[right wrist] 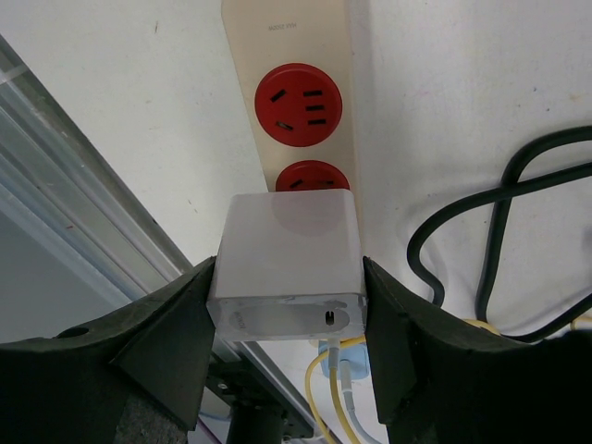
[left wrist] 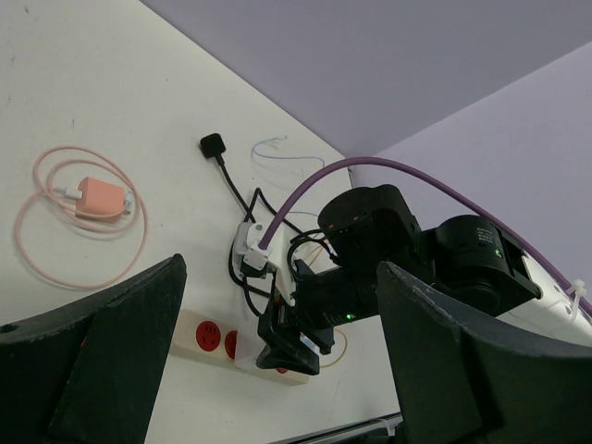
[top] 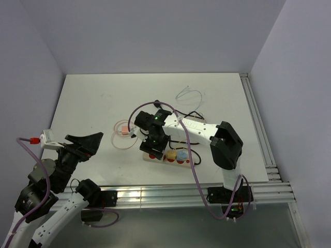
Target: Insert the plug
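Note:
The white cube plug is already over the partly covered red socket (top: 164, 158) beside the yellow plug, so the robot's right gripper will next push the white plug down onto it.
My right gripper (right wrist: 289, 287) is shut on a white cube-shaped plug (right wrist: 289, 259), one finger on each side. The plug sits over a cream power strip (right wrist: 287, 37), just short of its free red socket (right wrist: 298, 104) and covering most of a second red socket (right wrist: 312, 176). The prongs are hidden, so I cannot tell whether they are in. From above, the right gripper (top: 153, 144) hangs over the left end of the strip (top: 146, 156). My left gripper (top: 83, 142) is open and empty, raised over the table's near left, well apart from the strip (left wrist: 182, 340).
A pink charger with its coiled cable (top: 124, 132) lies just left of the strip. A yellow plug (top: 170, 153) and a blue plug (top: 181, 153) sit in the strip's right half. A black cable (left wrist: 213, 145) and a thin white wire (top: 189, 94) lie behind.

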Robot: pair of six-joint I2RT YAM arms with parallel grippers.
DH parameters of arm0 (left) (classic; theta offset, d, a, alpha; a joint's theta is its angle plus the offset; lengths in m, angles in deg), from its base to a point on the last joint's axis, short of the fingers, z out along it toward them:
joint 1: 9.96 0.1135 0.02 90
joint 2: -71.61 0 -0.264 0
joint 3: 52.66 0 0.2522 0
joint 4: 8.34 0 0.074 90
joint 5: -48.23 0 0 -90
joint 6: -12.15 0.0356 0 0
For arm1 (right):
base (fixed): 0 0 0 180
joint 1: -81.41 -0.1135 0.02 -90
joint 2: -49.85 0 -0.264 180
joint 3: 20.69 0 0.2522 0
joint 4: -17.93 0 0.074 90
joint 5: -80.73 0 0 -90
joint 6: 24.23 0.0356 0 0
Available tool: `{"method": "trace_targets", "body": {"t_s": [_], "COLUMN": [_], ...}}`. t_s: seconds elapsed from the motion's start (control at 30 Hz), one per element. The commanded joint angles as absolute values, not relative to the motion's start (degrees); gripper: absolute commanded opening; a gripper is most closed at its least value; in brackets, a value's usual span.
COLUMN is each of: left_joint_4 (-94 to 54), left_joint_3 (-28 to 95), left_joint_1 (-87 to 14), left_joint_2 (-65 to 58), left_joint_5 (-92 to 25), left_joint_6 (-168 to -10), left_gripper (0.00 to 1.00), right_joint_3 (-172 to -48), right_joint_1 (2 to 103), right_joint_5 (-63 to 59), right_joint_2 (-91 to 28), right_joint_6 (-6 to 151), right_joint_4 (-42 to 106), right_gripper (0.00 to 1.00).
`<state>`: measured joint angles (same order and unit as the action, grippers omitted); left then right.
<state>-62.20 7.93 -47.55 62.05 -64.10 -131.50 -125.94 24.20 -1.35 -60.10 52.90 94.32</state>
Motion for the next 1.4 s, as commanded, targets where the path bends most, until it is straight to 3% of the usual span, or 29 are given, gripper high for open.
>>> {"method": "trace_targets", "body": {"t_s": [0.0,0.5,0.87,1.1,1.37], "left_joint_4": [-61.0,-60.4,-60.3,-61.3,-59.5], "left_joint_3": [8.2,8.3,8.3,8.5,7.6], "left_joint_1": [-47.4,-47.4,-47.4,-47.4,-47.5], "left_joint_2": [62.2,62.2,61.9,62.6,62.6], "left_joint_5": [-64.0,-63.9,-63.9,-64.4,-62.8], "left_joint_6": [-130.3,-129.9,-129.7,-130.1,-130.4], "left_gripper": [0.89,0.89,0.9,0.89,0.89], "right_joint_3": [-124.1,-120.3,-125.9,-113.8,-117.4], "right_joint_1": [25.3,25.0,22.4,20.5,21.5], "right_joint_5": [-3.7,-1.7,-6.6,-11.0,-11.6], "right_joint_2": [-59.0,-56.7,-65.0,-60.3,-67.4], "right_joint_6": [52.7,53.0,52.7,54.4,53.9], "right_joint_4": [92.1,91.0,91.7,85.5,85.1], "right_gripper": [0.0,0.0,0.0,0.0,0.0]}}
